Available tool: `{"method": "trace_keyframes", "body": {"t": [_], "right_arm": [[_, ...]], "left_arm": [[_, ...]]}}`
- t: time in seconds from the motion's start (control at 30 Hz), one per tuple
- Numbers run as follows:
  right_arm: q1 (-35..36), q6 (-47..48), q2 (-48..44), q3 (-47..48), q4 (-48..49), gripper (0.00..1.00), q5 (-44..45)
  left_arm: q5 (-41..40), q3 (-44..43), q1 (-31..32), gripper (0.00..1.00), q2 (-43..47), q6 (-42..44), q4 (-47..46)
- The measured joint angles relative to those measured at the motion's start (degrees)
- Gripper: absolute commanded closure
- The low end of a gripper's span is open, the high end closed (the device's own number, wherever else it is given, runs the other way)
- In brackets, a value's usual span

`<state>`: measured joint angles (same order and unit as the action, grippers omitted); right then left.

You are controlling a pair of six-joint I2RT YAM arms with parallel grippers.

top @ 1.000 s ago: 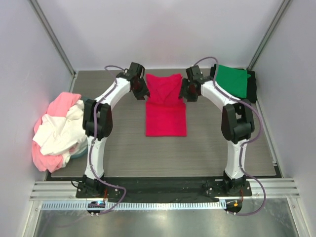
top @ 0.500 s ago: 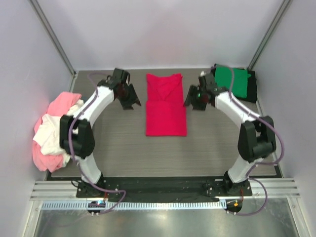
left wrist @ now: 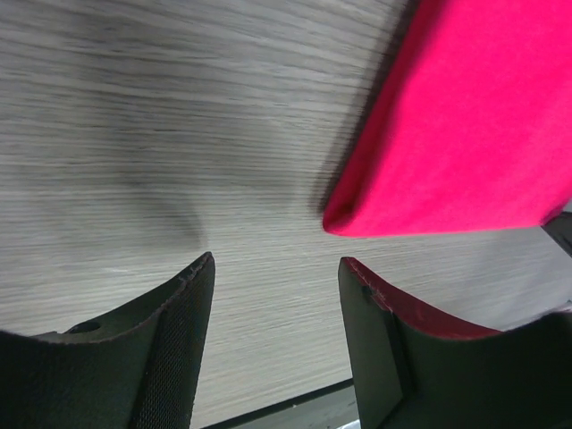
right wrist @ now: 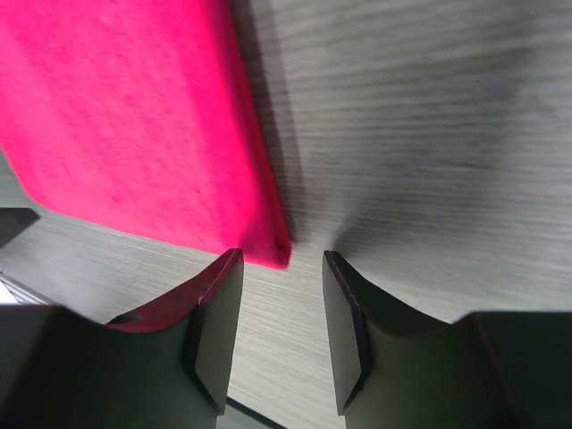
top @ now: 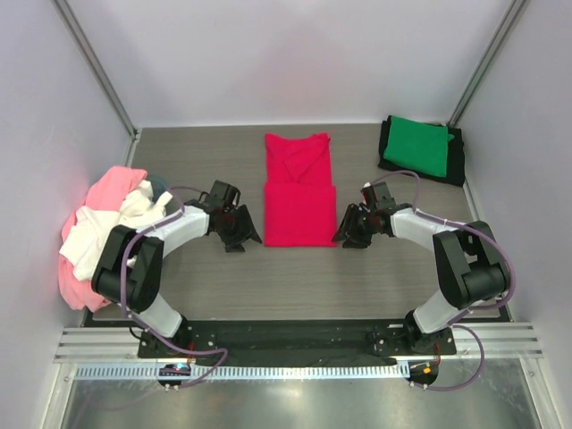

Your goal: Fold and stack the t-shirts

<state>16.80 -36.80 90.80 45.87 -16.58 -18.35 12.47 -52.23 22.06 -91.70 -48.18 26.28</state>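
Note:
The open fingers of my left gripper have only bare table between them, so I next need to move it down and to the right in the top view, onto the crimson t-shirt's nearest corner.
A crimson t-shirt (top: pixel 299 189) lies as a long folded strip in the middle of the table, its collar end at the back. My left gripper (top: pixel 246 238) is low beside its near left corner (left wrist: pixel 344 219), open, with only bare table between the fingers. My right gripper (top: pixel 344 237) is low beside the near right corner (right wrist: pixel 277 250), open and empty too. A folded green t-shirt (top: pixel 420 146) rests on a black one (top: pixel 458 161) at the back right. A heap of pink and white t-shirts (top: pixel 103 232) sits at the left edge.
Grey wood-grain table (top: pixel 295 286) with pale walls on three sides and metal posts at the back corners. A greyish-teal cloth (top: pixel 160 187) peeks out of the left heap. The arm bases stand at the near edge.
Both arms have drawn back from the edge across the shirt's middle to its near corners, the grippers now low at the table. The edge folded to the shirt's middle has been let go and lies flat.

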Motion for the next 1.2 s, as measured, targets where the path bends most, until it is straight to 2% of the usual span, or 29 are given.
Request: {"method": "trace_keyframes", "body": {"t": [0.23, 0.37, 0.5, 0.87, 0.97, 1.07, 1.1, 1.2], "right_arm": [[0.0, -0.66, 1.84, -0.81, 4.5, 0.74, -1.38], [-0.02, -0.63, 2.23, -1.11, 5.53, 0.82, -1.6], [-0.02, -0.68, 2.23, -1.7, 6.32, 0.85, -1.84], [-0.04, -0.7, 2.23, -2.4, 7.52, 0.92, -2.38], [-0.04, -0.7, 2.25, -2.43, 7.56, 0.93, -2.38], [-0.04, -0.74, 2.49, -2.45, 7.8, 0.99, -2.6], [-0.04, -0.76, 2.6, -2.45, 7.96, 0.99, -2.73], [-0.04, -0.92, 2.84, -2.6, 8.5, 0.99, -3.28]], "left_arm": [[0.66, 0.98, 3.15, 0.45, -0.44, -1.97, -6.73], [0.61, 1.05, 3.96, 0.52, -1.7, -2.47, -8.26], [0.52, 1.53, 4.11, 0.59, -2.75, -2.6, -8.96], [0.61, 2.16, 4.35, 0.64, -3.76, -2.8, -11.45], [0.68, 2.16, 4.57, 0.68, -4.13, -2.89, -12.44], [0.68, 2.23, 4.7, 0.81, -4.59, -3.04, -13.31], [0.66, 2.29, 4.72, 0.89, -4.81, -3.02, -13.64], [0.83, 2.43, 4.72, 1.0, -5.31, -3.41, -14.25]]}}
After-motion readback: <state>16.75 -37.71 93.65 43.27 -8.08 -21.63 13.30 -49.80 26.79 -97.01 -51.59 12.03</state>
